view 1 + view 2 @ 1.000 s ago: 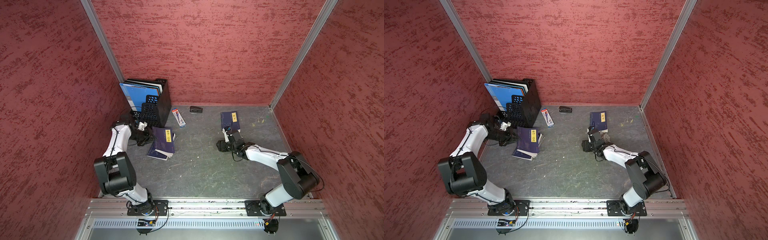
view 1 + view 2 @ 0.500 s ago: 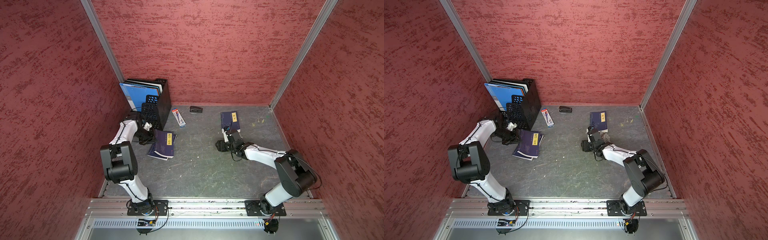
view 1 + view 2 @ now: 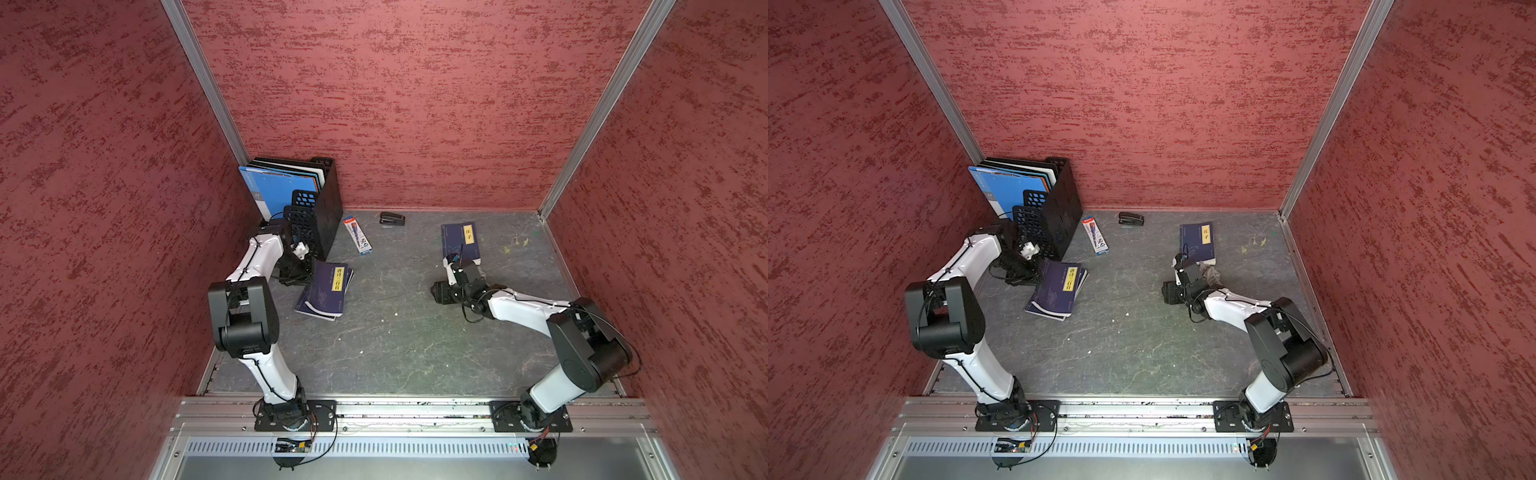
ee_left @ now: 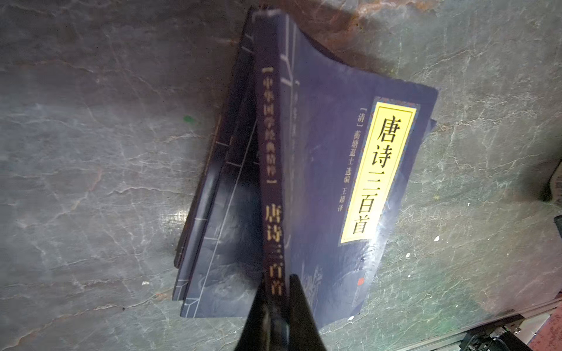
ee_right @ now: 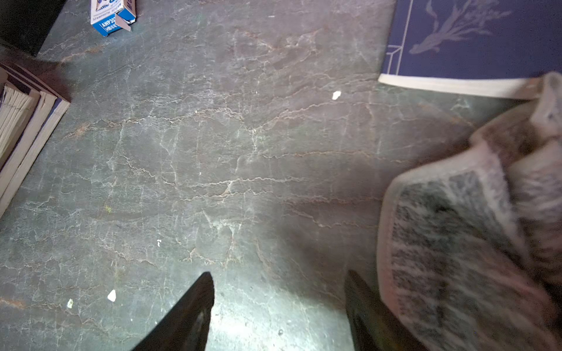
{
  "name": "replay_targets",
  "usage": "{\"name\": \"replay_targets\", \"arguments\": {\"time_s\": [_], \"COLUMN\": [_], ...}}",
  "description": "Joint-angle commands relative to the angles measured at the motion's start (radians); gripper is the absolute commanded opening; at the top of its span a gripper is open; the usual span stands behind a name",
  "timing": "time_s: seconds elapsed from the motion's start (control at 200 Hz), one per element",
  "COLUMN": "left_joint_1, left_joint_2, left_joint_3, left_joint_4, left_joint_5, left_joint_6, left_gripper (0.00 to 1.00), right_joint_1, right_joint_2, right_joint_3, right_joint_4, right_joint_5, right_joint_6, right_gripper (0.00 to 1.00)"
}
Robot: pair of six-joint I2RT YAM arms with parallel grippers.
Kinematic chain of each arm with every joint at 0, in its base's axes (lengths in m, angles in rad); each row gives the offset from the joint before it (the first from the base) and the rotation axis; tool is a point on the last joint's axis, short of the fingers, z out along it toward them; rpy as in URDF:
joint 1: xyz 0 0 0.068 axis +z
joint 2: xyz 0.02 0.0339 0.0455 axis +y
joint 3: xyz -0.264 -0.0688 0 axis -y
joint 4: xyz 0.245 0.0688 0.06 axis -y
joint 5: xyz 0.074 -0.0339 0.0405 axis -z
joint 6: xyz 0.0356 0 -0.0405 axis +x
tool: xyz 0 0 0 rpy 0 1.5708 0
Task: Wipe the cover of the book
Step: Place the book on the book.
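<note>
The lower end of the dark blue book's spine hangs above the stack. My left gripper should next go down toward the book underneath, which is below its fingers, and release that end there.
A dark blue book (image 3: 328, 286) (image 3: 1059, 286) with a yellow title label lies left of centre, stacked on another one, its spine facing the left wrist view (image 4: 334, 170). My left gripper (image 3: 297, 276) (image 4: 278, 291) is shut, its tips holding the bottom of that spine. A second blue book (image 3: 461, 243) (image 3: 1198, 241) (image 5: 471, 39) lies at the right. A crumpled grey-white cloth (image 3: 1210, 272) (image 5: 456, 243) lies just below it on the floor. My right gripper (image 3: 442, 293) (image 5: 279, 275) is open beside the cloth, with only bare floor between its fingers.
A black file holder (image 3: 320, 199) with blue folders stands in the back left corner, close behind my left arm. A pen box (image 3: 358, 237) and a black stapler (image 3: 392, 218) lie near the back wall. Red walls close three sides.
My left arm's elbow has swung in to the right and the shut gripper has moved and turned the book, which it holds by the spine. The right arm has barely moved.
</note>
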Motion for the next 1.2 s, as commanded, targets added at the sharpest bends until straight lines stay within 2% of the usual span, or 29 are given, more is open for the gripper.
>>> {"name": "replay_targets", "arguments": {"time_s": [0.0,0.301,0.536,0.666,0.877,1.062,1.127,1.192], "left_joint_1": [-0.006,-0.021,-0.033,-0.035,-0.034,-0.019,-0.004,0.013], "left_joint_2": [0.022,0.067,0.063,0.063,0.083,0.085,0.074,0.054], "left_joint_3": [0.020,0.040,0.028,0.023,0.038,0.062,0.062,0.048], "left_joint_4": [-0.003,-0.003,0.016,0.027,0.027,0.037,0.060,0.109], "left_joint_5": [-0.062,-0.208,-0.222,-0.228,-0.264,-0.322,-0.297,-0.215], "left_joint_6": [0.029,0.025,0.043,0.047,0.043,-0.003,-0.044,-0.089], "left_gripper": [0.05,0.10,0.12,0.29,0.35,0.52,0.55,0.57], "right_joint_1": [-0.006,-0.006,-0.006,-0.006,-0.006,-0.006,-0.006,-0.006], "right_joint_2": [-0.011,-0.014,-0.011,-0.009,-0.015,-0.019,-0.021,-0.020], "right_joint_3": [0.006,0.006,0.001,0.002,-0.003,-0.005,-0.004,-0.003], "right_joint_4": [0.026,0.028,0.032,0.036,0.039,0.041,0.040,0.040], "right_joint_5": [-0.010,-0.009,-0.013,-0.017,-0.023,-0.023,-0.023,-0.023], "right_joint_6": [-0.012,-0.011,-0.011,-0.012,-0.010,-0.010,-0.010,-0.012], "right_gripper": [0.68,0.69,0.69,0.69,0.69,0.69,0.69,0.69]}}
